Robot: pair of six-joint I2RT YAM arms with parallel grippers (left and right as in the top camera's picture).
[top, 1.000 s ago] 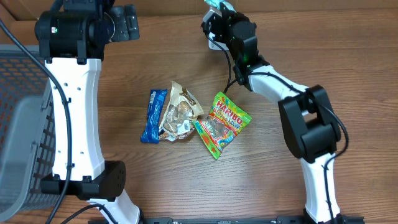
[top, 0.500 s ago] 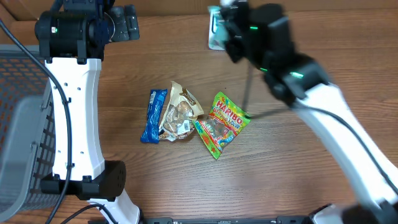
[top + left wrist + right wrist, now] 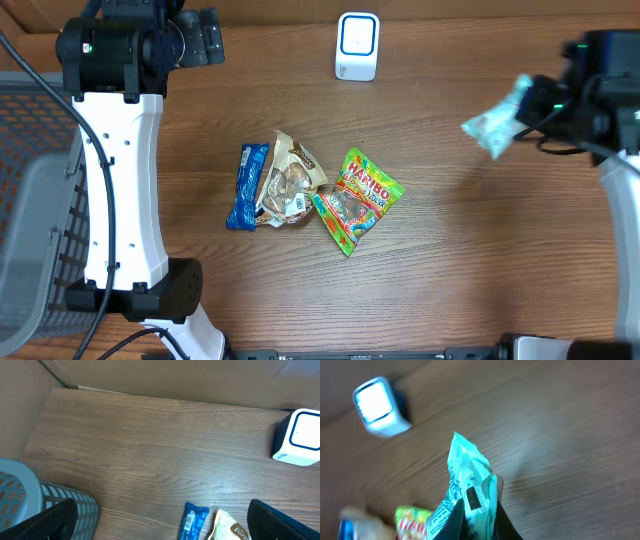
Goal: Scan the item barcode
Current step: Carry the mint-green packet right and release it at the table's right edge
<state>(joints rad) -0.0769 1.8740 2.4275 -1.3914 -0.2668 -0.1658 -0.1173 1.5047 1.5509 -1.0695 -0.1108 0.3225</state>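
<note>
I will next bring the teal packet (image 3: 497, 125) down and slightly back with my right gripper onto a patch of bare tabletop, then let it go there, because that patch is clear of the Haribo bag.
A pale teal packet (image 3: 497, 125) with a small black barcode label (image 3: 473, 498) hangs above the table at the right. My right gripper (image 3: 527, 104) is shut on its upper end (image 3: 479, 512). The white scanner (image 3: 357, 45) with a blue-lit face stands at the back middle, well left of the packet, and also shows in the right wrist view (image 3: 380, 406) and left wrist view (image 3: 299, 437). My left gripper (image 3: 205, 38) is held high at the back left, open and holding nothing (image 3: 162, 530).
A blue bar (image 3: 246, 186), a beige snack packet (image 3: 288, 182) and a green Haribo bag (image 3: 357, 198) lie together mid-table. A grey basket (image 3: 35, 200) stands at the left edge. A cardboard wall runs along the back.
My right arm has swung away from the scanner to the right side of the table, carrying the teal packet. The scanner now stands uncovered. The left arm has not moved.
</note>
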